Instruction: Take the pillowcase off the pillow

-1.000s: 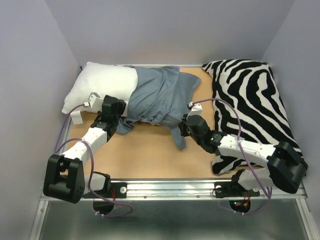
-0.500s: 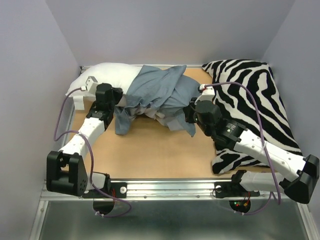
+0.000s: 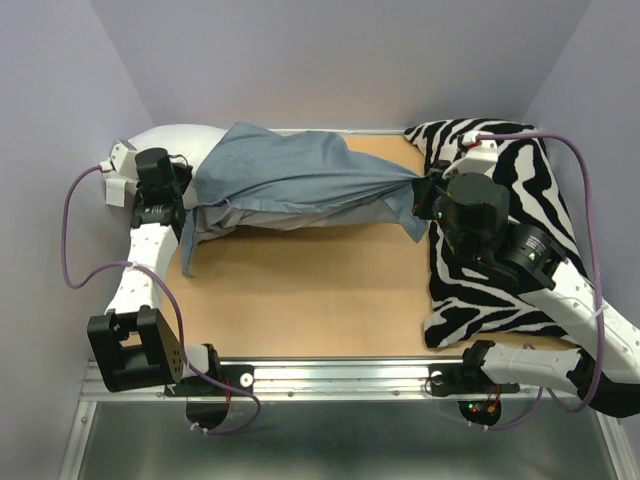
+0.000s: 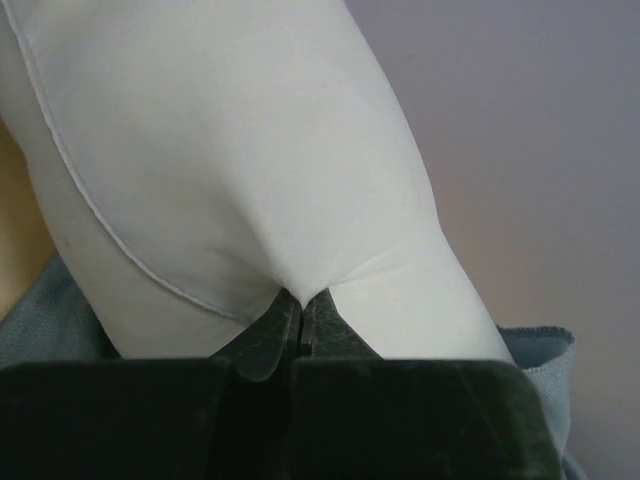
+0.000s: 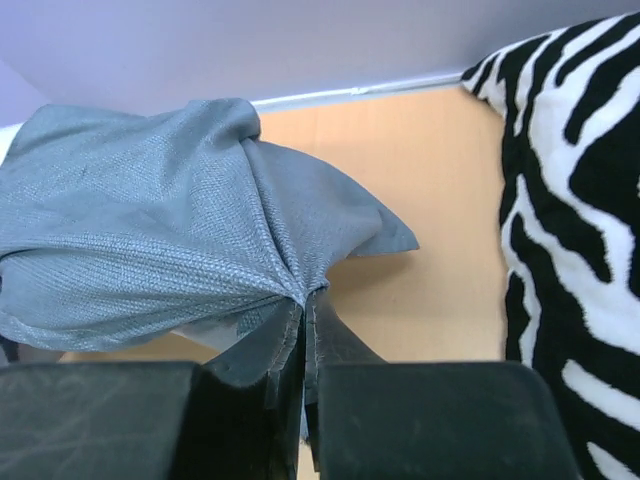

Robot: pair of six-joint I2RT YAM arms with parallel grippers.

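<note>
My right gripper should next lift the pillowcase (image 3: 300, 180) by its bunched end. Then it will lower it onto the table nearer the pillow, whose white end is already bare.
The blue-grey pillowcase (image 3: 300, 180) is stretched taut across the back of the table, its plain dusty-blue side up. My right gripper (image 3: 420, 190) is shut on its bunched right end (image 5: 300, 285), lifted off the table beside the zebra cushion. The white pillow (image 3: 190, 140) sticks out of the case at the far left, mostly covered. My left gripper (image 3: 180, 185) is shut on a pinch of the pillow's white cloth (image 4: 300, 295); in the left wrist view the pillow (image 4: 240, 160) fills the frame, with pillowcase fabric (image 4: 545, 350) at the lower edges.
A black-and-white zebra-print cushion (image 3: 500, 230) lies along the right side of the table, under my right arm. The tan tabletop (image 3: 310, 290) spreads between the arms. Grey walls close in at left, back and right. A metal rail (image 3: 340, 375) runs along the near edge.
The left gripper closed on the pillow and moved back-left. The right gripper pulled the pillowcase's end to the right, stretching the crumpled fabric into a long taut sheet.
</note>
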